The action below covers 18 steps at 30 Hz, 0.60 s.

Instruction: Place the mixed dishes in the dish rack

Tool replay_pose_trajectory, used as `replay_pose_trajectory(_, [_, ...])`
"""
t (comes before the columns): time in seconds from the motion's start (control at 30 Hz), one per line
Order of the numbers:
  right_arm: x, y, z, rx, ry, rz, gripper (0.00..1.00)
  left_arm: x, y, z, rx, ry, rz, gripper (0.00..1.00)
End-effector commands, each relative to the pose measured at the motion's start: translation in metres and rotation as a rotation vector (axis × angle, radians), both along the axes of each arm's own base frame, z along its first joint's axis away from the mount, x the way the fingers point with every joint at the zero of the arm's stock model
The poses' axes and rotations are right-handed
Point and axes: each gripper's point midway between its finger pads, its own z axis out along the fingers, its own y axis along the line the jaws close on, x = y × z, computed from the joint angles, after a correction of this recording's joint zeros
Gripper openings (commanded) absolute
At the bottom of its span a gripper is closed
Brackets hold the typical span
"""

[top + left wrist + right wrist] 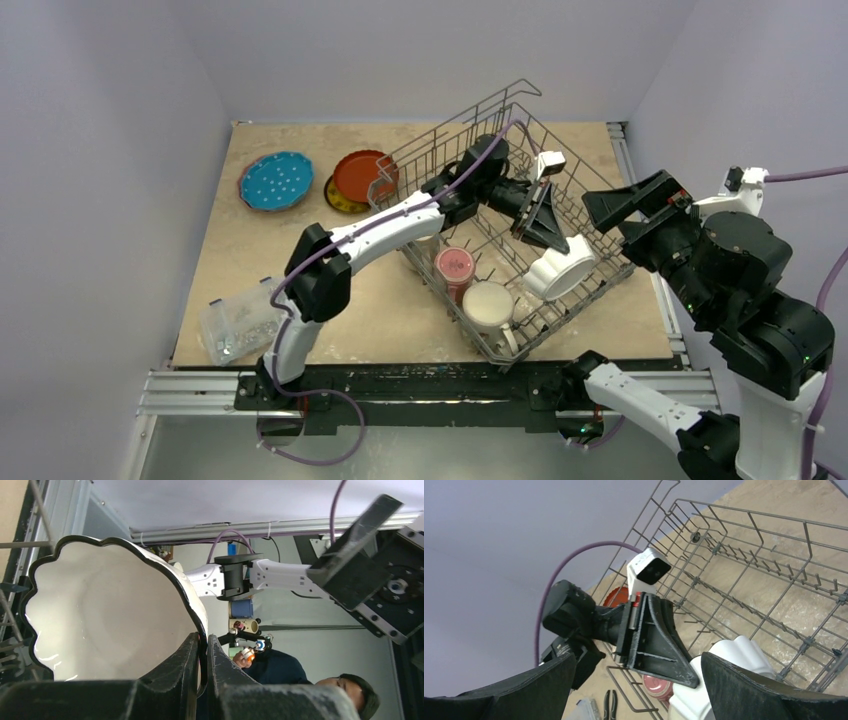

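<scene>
My left gripper moves down next and tilts the white fluted bowl (pixel 560 270) onto its side between the rack's wires, since that open row lies below it.
The grey wire dish rack (pixel 590 165) stands tilted at centre right. My left gripper (pixel 548 232) reaches into it and is shut on the rim of the white fluted bowl (pixel 560 270). In the left wrist view the fingers (pixel 190 660) pinch the bowl's (pixel 110 615) dark-edged rim. A maroon mug (pixel 455 268) and a cream mug (pixel 488 305) sit in the rack's near end. A blue dotted plate (pixel 275 180), a red-orange plate (pixel 362 175) and a yellow plate (pixel 342 202) lie left of the rack. My right gripper (pixel 607 222) is open and empty, just right of the bowl (pixel 744 652).
A clear plastic box (pixel 235 325) of small parts sits at the table's near left corner. Black-handled pliers (pixel 610 702) lie on the table beside the rack (pixel 749 565). Walls close in on the left, the back and the right.
</scene>
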Motion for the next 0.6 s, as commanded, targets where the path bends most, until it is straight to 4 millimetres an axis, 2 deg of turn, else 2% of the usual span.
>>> replay_pose_trajectory(0.0, [-0.003, -0.005, 0.009, 0.032, -0.030, -0.022, 0.98, -0.002, 0.003, 0.004, -0.056, -0.058, -0.039, 0.00])
replay_pose_trajectory(0.17, [-0.003, -0.004, 0.008, 0.037, -0.025, -0.021, 0.98, 0.004, -0.005, -0.024, -0.011, -0.031, -0.032, 0.00])
replay_pose_trajectory(0.47, [-0.002, -0.002, 0.006, 0.038, -0.021, -0.015, 0.98, 0.008, -0.010, -0.046, 0.029, 0.002, -0.009, 0.00])
replay_pose_trajectory(0.57, [-0.002, -0.002, 0.005, 0.035, -0.017, -0.016, 0.98, 0.010, -0.012, -0.048, 0.024, 0.037, 0.015, 0.00])
